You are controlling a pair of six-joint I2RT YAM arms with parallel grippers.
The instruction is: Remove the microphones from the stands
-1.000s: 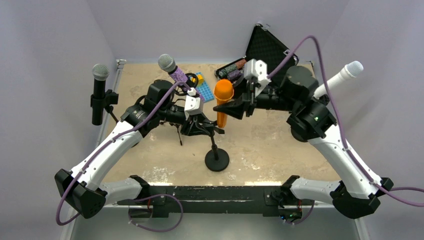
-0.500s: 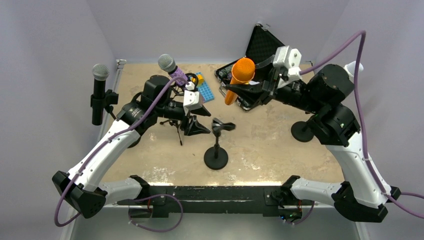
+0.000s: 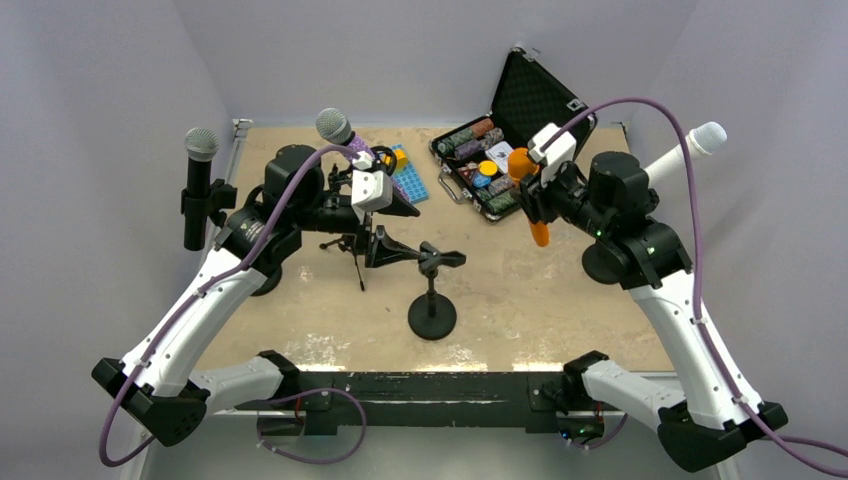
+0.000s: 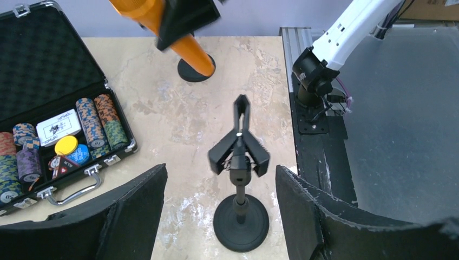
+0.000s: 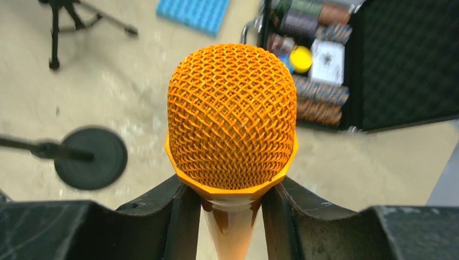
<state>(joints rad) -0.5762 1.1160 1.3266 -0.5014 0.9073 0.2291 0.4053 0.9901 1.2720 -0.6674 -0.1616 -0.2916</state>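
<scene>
The microphone should lie flat on the clear tabletop beside the desk stand, so next my right gripper will move back toward my base and down, and release it there.
My right gripper is shut on the orange microphone, holding it just below its mesh head in the air near the open case. The microphone also shows at the top of the left wrist view. The small black desk stand stands at the table's middle with its clip empty. My left gripper is open and empty, left of the clip and apart from it; the stand shows between its fingers in the left wrist view.
An open black case of poker chips lies at the back. A purple-handled microphone on a tripod, a black microphone on a stand at left, and a white microphone on a stand at right. A blue tray.
My right gripper has lifted the orange microphone off the stand's clip and carried it right and back, then lower. My left gripper has let go of the stand and risen.
</scene>
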